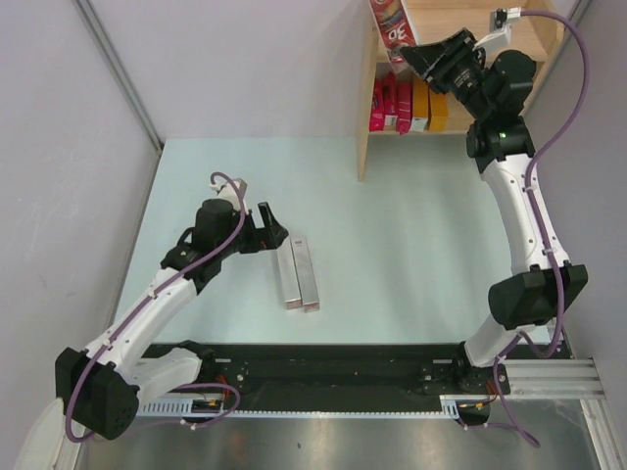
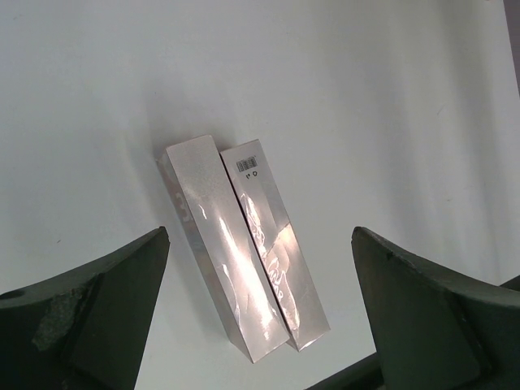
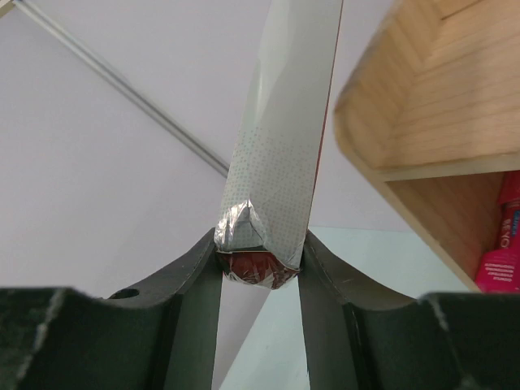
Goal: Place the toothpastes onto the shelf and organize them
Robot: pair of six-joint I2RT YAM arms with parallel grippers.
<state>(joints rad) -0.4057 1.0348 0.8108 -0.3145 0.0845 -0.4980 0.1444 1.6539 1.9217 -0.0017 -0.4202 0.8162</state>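
Note:
My right gripper holds the carton and needs to move toward the right in the wrist view next, to let go of it on the upper board's end, since that board is still to the right of the carton in this view.
Two silver-grey toothpastes lie side by side on the table; the left wrist view shows them as one carton touching the other. My left gripper hovers at their far end, open, its jaws wide on either side. My right gripper is raised in front of the shelf, shut on the end of a dark red toothpaste, which sticks up from the jaws as a dotted carton. Magenta, orange-yellow and gold-tan cartons stand on the lower board.
The shelf's wooden side panel and upper board sit just right of the held carton, with a magenta carton below. White walls close the table's back and left. A black rail runs along the near edge.

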